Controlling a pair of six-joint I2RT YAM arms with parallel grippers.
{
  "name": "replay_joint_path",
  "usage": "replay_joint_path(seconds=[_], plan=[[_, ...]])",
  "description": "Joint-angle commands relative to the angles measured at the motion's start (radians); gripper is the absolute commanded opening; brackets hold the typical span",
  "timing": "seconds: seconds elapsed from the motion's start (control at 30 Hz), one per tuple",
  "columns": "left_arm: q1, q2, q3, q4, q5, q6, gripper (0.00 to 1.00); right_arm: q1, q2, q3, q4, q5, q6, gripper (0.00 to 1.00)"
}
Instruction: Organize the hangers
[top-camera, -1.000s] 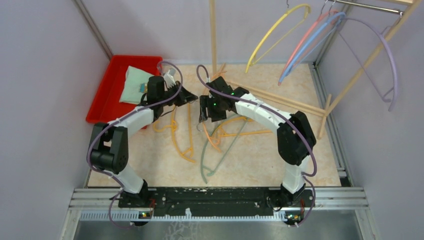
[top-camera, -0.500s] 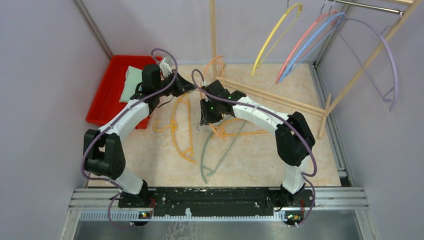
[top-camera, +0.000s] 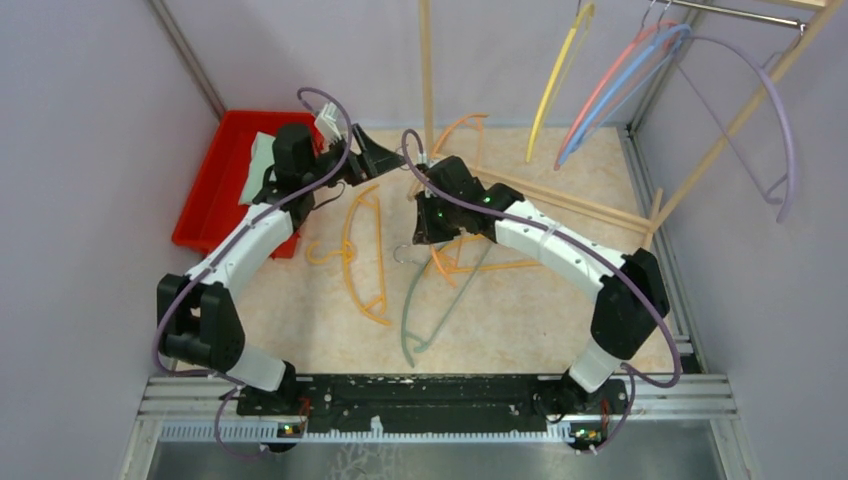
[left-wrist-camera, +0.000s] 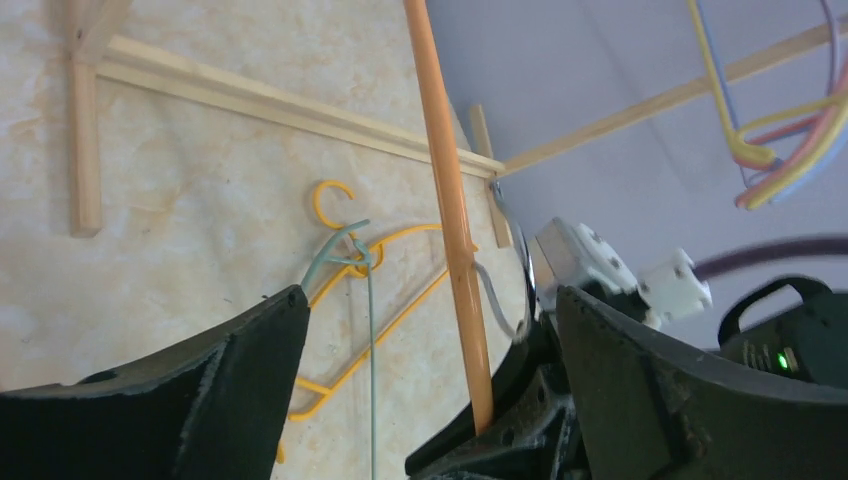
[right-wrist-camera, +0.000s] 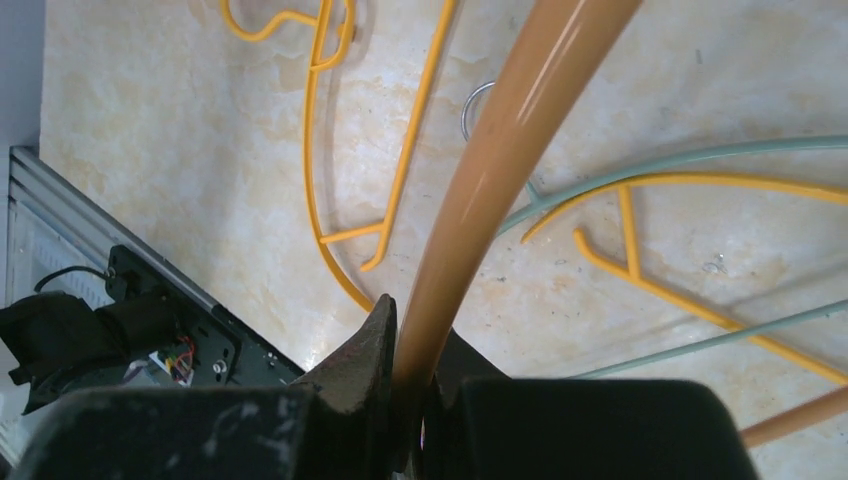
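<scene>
I need to move my right gripper up and outward next, to the empty gap between the upright pole and the yellow hanger, to let go of the orange hanger (top-camera: 462, 122) there.
My right gripper (top-camera: 419, 233) (right-wrist-camera: 415, 350) is shut on an orange hanger (top-camera: 462, 122) (right-wrist-camera: 500, 150), held up off the floor with its arc rising towards the back. That orange hanger's bar (left-wrist-camera: 450, 200) is beyond the fingertips of my wide-open left gripper (top-camera: 384, 158) (left-wrist-camera: 430, 330), and neither finger touches it. A yellow-orange hanger (top-camera: 352, 262) (right-wrist-camera: 325, 130), a green hanger (top-camera: 418, 312) (left-wrist-camera: 345, 245) and another orange one (top-camera: 490, 266) lie on the floor. On the rail at the back right hang a yellow hanger (top-camera: 556, 80), pink and blue hangers (top-camera: 610, 90) and a lavender one (top-camera: 775, 110).
A red tray (top-camera: 205, 190) holding a pale green cloth (top-camera: 262, 172) sits at the back left. The wooden rack's upright pole (top-camera: 427, 60), floor bars (top-camera: 560, 200) and slanted brace (top-camera: 730, 130) stand behind and right of the grippers. Walls close in both sides.
The left gripper's jaws have opened wide off the orange hanger. The right gripper's jaws have shut on it. The left gripper moved slightly towards the back, the right one slightly to the right. The hanging yellow hanger has swung.
</scene>
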Motion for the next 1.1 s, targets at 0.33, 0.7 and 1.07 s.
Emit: replay_joint_path(seconds=[0.33,0.7,1.07], plan=[[0.004,-0.307,-0.140,0.147,-0.023,0.095,1.00,-0.046,-0.144,0.059,0.117,0.107,0.038,0.00],[0.004,-0.323,-0.166,0.116,-0.046,0.106,1.00,-0.165,0.049,0.489,0.223,0.092,0.113,0.00],[0.004,-0.307,-0.170,0.099,-0.029,0.130,1.00,-0.240,0.218,0.736,0.271,0.077,0.108,0.00]])
